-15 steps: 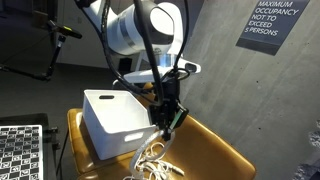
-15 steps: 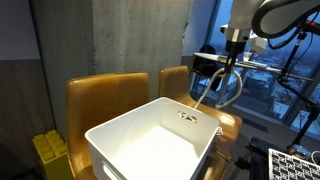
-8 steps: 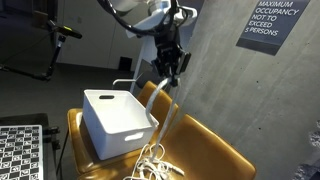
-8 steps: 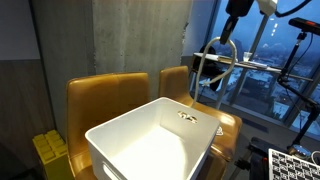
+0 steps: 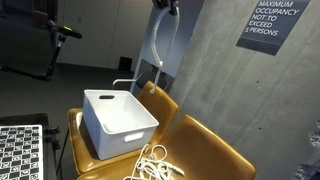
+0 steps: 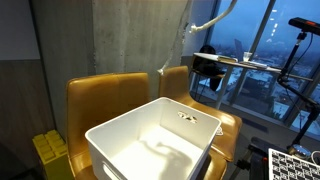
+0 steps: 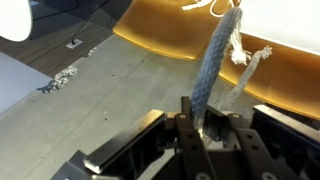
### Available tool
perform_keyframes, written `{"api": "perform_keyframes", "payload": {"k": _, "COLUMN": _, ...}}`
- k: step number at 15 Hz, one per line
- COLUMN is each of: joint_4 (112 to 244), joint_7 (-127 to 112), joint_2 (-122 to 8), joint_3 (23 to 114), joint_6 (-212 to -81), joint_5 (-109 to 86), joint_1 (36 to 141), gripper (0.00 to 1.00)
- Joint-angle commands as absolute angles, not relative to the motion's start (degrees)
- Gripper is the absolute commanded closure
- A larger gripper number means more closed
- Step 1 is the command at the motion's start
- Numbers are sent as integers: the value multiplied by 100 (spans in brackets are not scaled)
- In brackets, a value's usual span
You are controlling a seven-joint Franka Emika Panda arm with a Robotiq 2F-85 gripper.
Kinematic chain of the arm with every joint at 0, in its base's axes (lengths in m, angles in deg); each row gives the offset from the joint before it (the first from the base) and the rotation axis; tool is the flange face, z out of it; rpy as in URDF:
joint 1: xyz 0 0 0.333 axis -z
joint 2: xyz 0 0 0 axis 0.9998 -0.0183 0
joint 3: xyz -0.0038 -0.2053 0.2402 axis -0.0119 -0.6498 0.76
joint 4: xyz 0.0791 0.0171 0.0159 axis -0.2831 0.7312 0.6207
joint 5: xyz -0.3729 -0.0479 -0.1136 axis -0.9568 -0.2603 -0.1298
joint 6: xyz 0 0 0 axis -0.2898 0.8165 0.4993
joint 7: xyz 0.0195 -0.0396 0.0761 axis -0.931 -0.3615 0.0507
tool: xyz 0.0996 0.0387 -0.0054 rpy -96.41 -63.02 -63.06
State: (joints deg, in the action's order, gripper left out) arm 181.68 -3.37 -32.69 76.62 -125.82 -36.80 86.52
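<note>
My gripper will next carry the white rope across and down over the bin's open top (image 5: 120, 109) and release it there, because it still hangs outside the empty bin.
My gripper (image 7: 200, 118) is shut on a white rope (image 7: 212, 60), which runs away from the jaws toward the tan seat. In an exterior view the gripper (image 5: 168, 6) is at the very top edge. The rope (image 5: 160, 45) hangs from it with its ends free above the chairs, and a separate bunch of white cord lies coiled (image 5: 155, 165) on the seat in front. In the exterior view from the opposite side the rope (image 6: 203, 23) arcs across the top above the empty bin (image 6: 160, 140). The gripper itself is out of that frame.
The bin stands on tan leather chairs (image 5: 210, 150) (image 6: 105, 100) against a concrete wall with an occupancy sign (image 5: 268, 22). Checkerboard panels lie at the frame corners (image 5: 20, 150) (image 6: 295, 165). A yellow object (image 6: 47, 155) stands beside the chairs.
The gripper has risen steeply from beside the bin to the top of the frame, pulling the rope up with it. All of the rope now hangs in the air.
</note>
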Motion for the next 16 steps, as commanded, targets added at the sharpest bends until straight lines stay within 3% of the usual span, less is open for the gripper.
{"api": "perform_keyframes", "payload": {"k": 1, "joint_4": 17765, "joint_7": -490, "joint_2": -3478, "joint_3": 7947, "joint_6": -12240, "joint_5": -3519, "joint_1": 8482, "gripper": 98}}
{"api": "perform_keyframes", "payload": {"k": 9, "joint_4": 19177, "joint_7": -377, "joint_2": -3619, "joint_3": 7871, "joint_6": -13586, "joint_5": -2262, "joint_1": 8407, "gripper": 98}}
{"api": "perform_keyframes", "payload": {"k": 10, "joint_4": 19372, "joint_7": -374, "joint_2": -3599, "joint_3": 7878, "joint_6": -13717, "joint_5": -2141, "joint_1": 8392, "gripper": 88}}
{"api": "perform_keyframes", "payload": {"k": 11, "joint_4": 19532, "joint_7": -354, "joint_2": -3580, "joint_3": 7884, "joint_6": -13806, "joint_5": -2037, "joint_1": 8385, "gripper": 65}}
{"api": "perform_keyframes", "payload": {"k": 13, "joint_4": 19856, "joint_7": -359, "joint_2": -3503, "joint_3": 7876, "joint_6": -13980, "joint_5": -1939, "joint_1": 8396, "gripper": 61}}
{"api": "perform_keyframes", "payload": {"k": 16, "joint_4": 20285, "joint_7": -259, "joint_2": -3432, "joint_3": 7753, "joint_6": -14197, "joint_5": -1971, "joint_1": 8515, "gripper": 41}}
